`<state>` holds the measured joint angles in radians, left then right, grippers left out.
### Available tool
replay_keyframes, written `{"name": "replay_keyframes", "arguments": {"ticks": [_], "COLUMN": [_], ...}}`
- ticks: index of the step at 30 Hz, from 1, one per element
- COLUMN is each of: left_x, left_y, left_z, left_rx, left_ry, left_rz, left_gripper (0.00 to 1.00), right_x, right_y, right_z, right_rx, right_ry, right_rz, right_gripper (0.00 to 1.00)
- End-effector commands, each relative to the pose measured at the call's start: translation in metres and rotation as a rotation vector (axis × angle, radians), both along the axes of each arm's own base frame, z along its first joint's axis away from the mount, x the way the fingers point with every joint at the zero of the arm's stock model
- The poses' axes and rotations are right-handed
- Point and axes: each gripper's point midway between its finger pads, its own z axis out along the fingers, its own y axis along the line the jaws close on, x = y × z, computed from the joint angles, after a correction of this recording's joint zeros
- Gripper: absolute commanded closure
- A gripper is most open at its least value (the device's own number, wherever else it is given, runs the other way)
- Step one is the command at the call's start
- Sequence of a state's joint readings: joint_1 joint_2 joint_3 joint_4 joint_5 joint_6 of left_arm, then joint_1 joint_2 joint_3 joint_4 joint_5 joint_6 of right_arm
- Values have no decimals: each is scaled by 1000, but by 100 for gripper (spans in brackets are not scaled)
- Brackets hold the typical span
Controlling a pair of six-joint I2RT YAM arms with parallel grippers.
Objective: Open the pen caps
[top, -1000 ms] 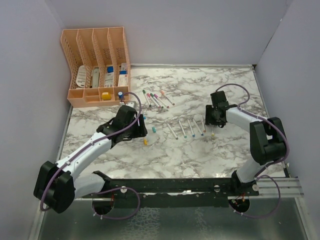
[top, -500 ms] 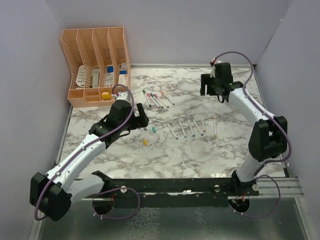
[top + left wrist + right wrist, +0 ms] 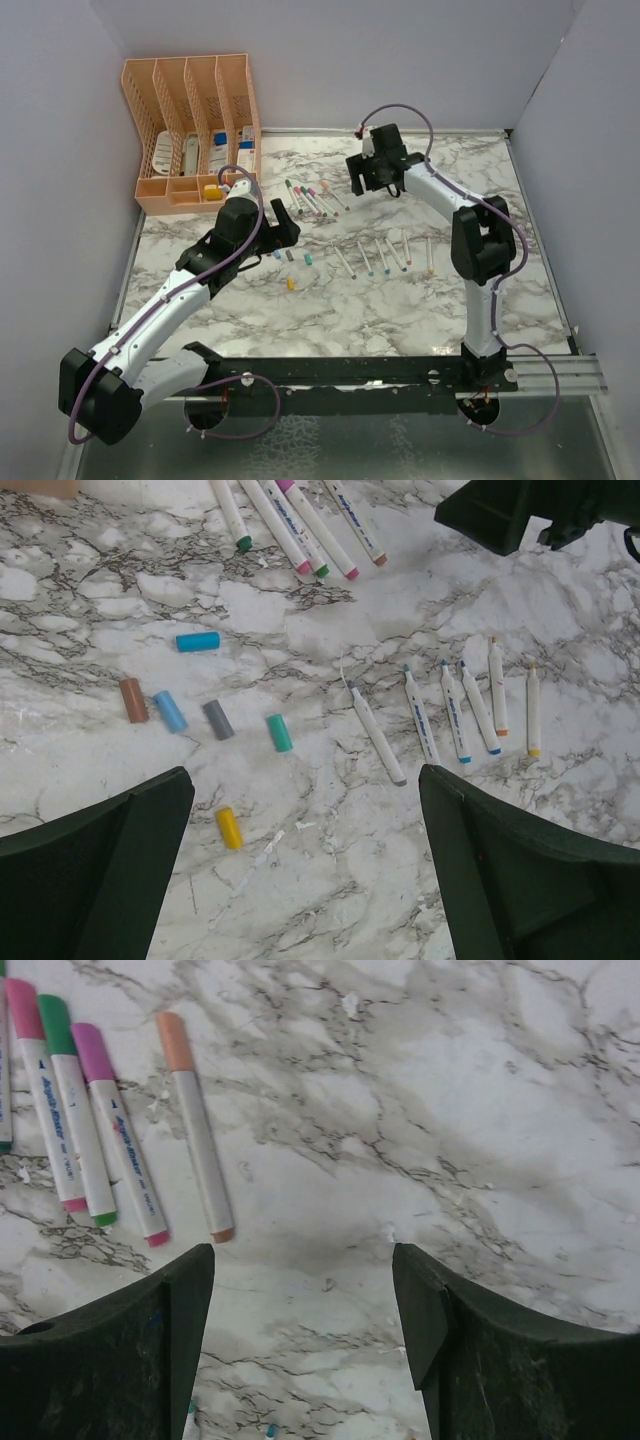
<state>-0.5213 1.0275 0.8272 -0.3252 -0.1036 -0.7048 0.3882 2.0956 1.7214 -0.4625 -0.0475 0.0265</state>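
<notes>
I should next move my right gripper down and to its left in the top view, because the orange-capped pen [image 3: 339,199] [image 3: 207,1177] lies apart, below it and on that side.
Several capped pens [image 3: 312,198] lie in a group at the back middle; in the right wrist view they show pink, green, purple and orange caps [image 3: 177,1042]. Several uncapped pens [image 3: 385,255] lie in a row; they also show in the left wrist view [image 3: 455,712]. Loose pen caps lie on the marble: teal [image 3: 197,641], brown [image 3: 132,699], light blue [image 3: 169,710], grey [image 3: 218,719], green [image 3: 279,732], yellow [image 3: 229,827]. My left gripper [image 3: 283,229] [image 3: 305,810] hangs open and empty above the loose caps. My right gripper [image 3: 360,176] [image 3: 303,1260] is open and empty just right of the capped pens.
A peach organiser [image 3: 195,135] with yellow and blue blocks stands at the back left. Grey walls close the table at the back and both sides. The right gripper's dark body [image 3: 520,510] shows at the top right of the left wrist view.
My right arm has swung from the right end of the uncapped row to the back and then left, towards the capped pens. My left arm has risen and shifted slightly back.
</notes>
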Motion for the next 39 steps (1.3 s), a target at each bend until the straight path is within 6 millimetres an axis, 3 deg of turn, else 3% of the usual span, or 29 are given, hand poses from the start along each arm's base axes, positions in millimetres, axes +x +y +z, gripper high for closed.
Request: {"name": "replay_keyframes", "arguments": {"ticks": [1, 11, 24, 39], "left_x": [5, 1, 4, 9], "left_y": [1, 10, 23, 31], "left_z": [5, -2, -4, -5], "left_rx": [-15, -12, -7, -24], "left_ry": [-20, -4, 3, 6], "left_rz": [18, 38, 61, 74], "left_gripper": [2, 2, 2, 2], "right_x": [8, 15, 30, 18], "right_y": [36, 73, 83, 90], "right_z": [3, -30, -49, -75], "right_rx": [1, -10, -32, -54], "right_ry": [-64, -46, -42, -1], "right_rz": [73, 118, 124, 151], "right_gripper": [30, 35, 44, 47]}}
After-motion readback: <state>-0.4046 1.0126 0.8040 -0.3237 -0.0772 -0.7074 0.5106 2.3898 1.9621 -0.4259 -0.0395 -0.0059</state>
